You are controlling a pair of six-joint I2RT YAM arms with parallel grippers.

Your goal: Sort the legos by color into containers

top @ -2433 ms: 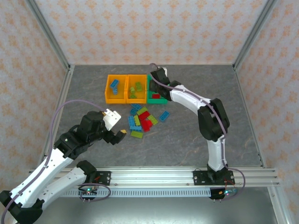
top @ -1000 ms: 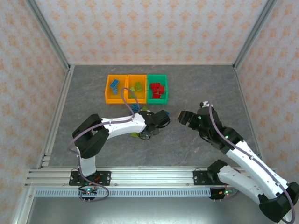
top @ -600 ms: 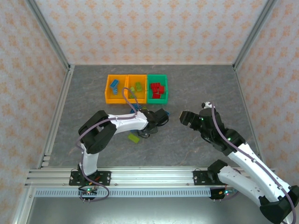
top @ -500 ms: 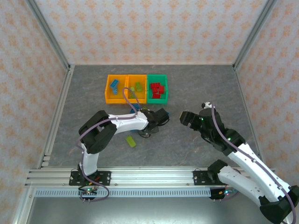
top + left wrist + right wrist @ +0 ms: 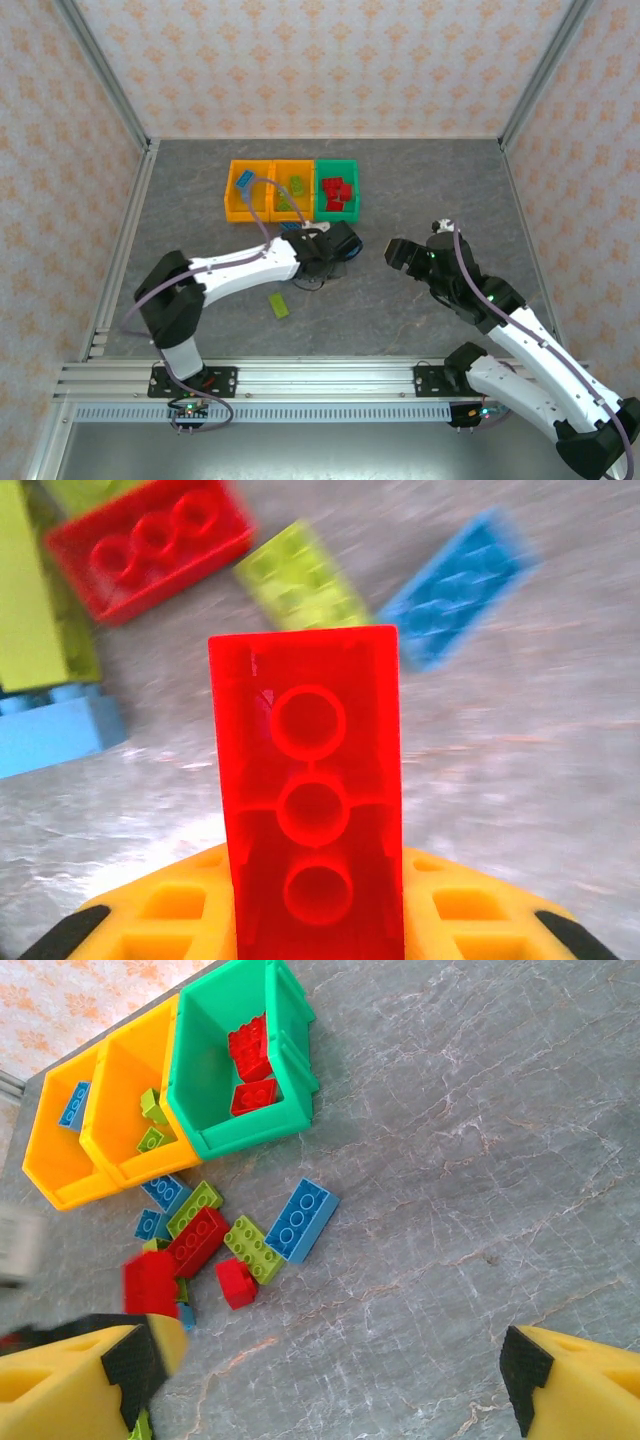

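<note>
I should next lift the lego in my left gripper and carry it outward over the matching red bricks in the green bin (image 5: 290,1070) to release it.
My left gripper (image 5: 344,244) is shut on a red lego (image 5: 310,800), held upright between its yellow fingers (image 5: 470,905) just above the loose pile. Under it lie a red brick (image 5: 150,545), a lime brick (image 5: 300,575) and a blue brick (image 5: 455,585). My right gripper (image 5: 398,252) hangs open to the right of the pile (image 5: 250,1240), nothing between its fingers (image 5: 70,1380). The green bin (image 5: 290,1070) holds red bricks. The middle orange bin (image 5: 292,188) holds lime ones and the left orange bin (image 5: 246,190) blue ones.
One lime brick (image 5: 279,305) lies alone on the grey table, nearer the arm bases than the pile. The bins stand side by side at the back centre. Bare tabletop (image 5: 450,1160) stretches right of the pile. Metal frame posts line both sides.
My left gripper has risen slightly from the pile toward the bins with the red lego. The lone lime brick has slid toward the near edge. The right arm has moved back from the green bin.
</note>
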